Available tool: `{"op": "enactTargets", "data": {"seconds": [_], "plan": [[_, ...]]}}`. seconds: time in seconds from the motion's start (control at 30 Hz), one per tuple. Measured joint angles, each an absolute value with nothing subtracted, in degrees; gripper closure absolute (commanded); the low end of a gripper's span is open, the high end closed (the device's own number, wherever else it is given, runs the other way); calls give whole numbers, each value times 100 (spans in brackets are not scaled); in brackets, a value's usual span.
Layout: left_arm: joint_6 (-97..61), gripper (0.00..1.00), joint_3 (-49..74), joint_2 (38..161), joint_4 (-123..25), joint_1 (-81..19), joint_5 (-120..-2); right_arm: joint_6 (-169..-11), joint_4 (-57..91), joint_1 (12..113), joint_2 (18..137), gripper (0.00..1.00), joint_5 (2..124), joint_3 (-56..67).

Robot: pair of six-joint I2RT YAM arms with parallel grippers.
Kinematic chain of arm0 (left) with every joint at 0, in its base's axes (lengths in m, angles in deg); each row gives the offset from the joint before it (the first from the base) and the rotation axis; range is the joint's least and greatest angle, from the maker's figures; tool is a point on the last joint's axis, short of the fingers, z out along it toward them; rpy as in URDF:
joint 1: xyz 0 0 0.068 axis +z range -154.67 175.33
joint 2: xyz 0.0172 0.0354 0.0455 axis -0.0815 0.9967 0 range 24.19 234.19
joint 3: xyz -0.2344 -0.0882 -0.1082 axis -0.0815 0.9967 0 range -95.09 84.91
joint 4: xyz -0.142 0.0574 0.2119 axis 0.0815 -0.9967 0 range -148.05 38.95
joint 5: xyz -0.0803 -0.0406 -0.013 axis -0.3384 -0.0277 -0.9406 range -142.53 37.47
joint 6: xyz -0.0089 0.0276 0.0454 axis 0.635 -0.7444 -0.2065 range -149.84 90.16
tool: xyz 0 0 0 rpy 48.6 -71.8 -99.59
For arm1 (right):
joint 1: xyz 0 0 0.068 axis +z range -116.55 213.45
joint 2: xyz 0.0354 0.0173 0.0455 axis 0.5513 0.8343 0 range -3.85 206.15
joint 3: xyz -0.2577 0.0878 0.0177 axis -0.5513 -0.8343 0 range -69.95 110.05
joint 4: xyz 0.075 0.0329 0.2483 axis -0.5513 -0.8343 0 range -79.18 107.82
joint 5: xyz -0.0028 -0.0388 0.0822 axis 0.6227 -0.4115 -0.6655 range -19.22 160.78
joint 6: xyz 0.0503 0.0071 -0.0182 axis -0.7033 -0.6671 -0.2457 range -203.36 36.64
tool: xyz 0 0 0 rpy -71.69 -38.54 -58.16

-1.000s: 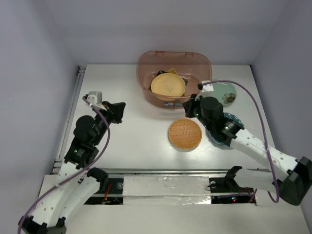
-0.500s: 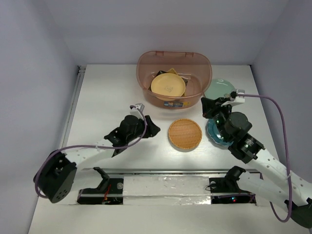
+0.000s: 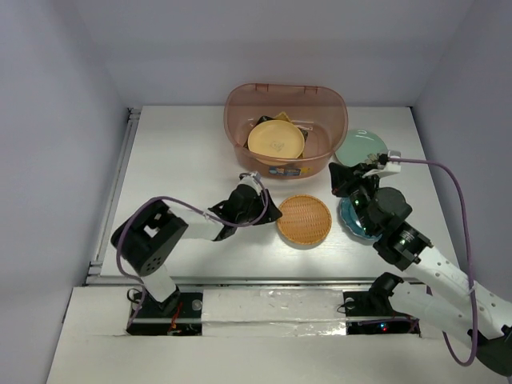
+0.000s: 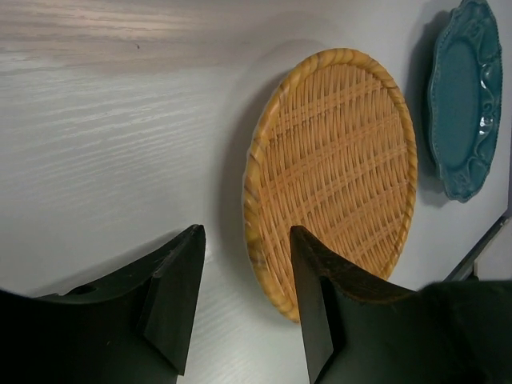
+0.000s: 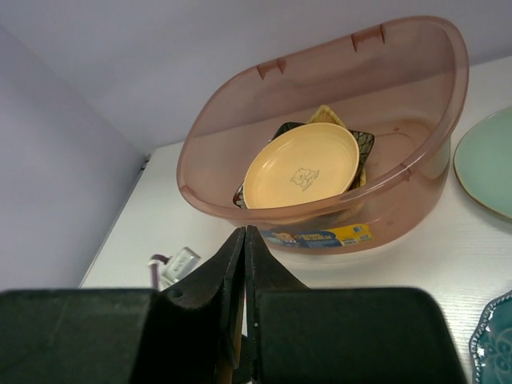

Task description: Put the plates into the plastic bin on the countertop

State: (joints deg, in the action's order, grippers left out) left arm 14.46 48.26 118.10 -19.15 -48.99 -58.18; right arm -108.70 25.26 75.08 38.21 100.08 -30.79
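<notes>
The orange plate's rim is lined up with the gap between my open fingers but still below them, so I will lower my left gripper toward the right in the top view and close it on the rim.
An orange ribbed round plate (image 3: 304, 218) lies flat on the white countertop (image 3: 184, 152). My left gripper (image 3: 270, 213) is open at its left rim. In the left wrist view the gripper (image 4: 246, 234) straddles that rim of the plate (image 4: 336, 168), one finger over the weave and one over the table. The plastic bin (image 3: 286, 128) at the back holds a yellow plate (image 3: 276, 140) on top of a black square one (image 5: 364, 144). A pale green plate (image 3: 360, 148) and a teal scalloped plate (image 3: 354, 220) lie to the right. My right gripper (image 3: 338, 180) is shut and empty above the teal plate, pointing at the bin (image 5: 320, 200).
A metal rail (image 3: 272, 280) runs along the near table edge, and grey walls close in the left, back and right sides. The right arm's purple cable (image 3: 448, 192) loops over the right side. A blue and yellow label (image 5: 320, 236) is on the bin's front.
My left arm swung from the left side across to the orange ribbed plate and its jaws opened. My right arm drew back from the bin's front toward the teal plate.
</notes>
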Motion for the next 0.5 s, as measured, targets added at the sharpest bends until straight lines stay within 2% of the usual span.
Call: {"op": "enactTargets", "data": {"seconds": [0.27,0.37,0.4,0.43,0.5], "plan": [[1559,64,4409,12739,-1225,-4923,-6214,-10872,2600,7508,3817,93,9988,-3099],[1592,78,4389,12925,-960,-4918,-6310,-10872,2600,7508,3817,93,9988,-3149],[1596,93,4387,12992,-879,-4921,-6338,-10872,2598,7508,3823,93,9986,-3154],[1642,100,4385,13058,-798,-4918,-6384,-10874,2605,7508,3832,93,9986,-3154],[1786,100,4374,13148,-530,-4912,-6526,-10872,2611,7508,3858,94,9984,-3154]]}}
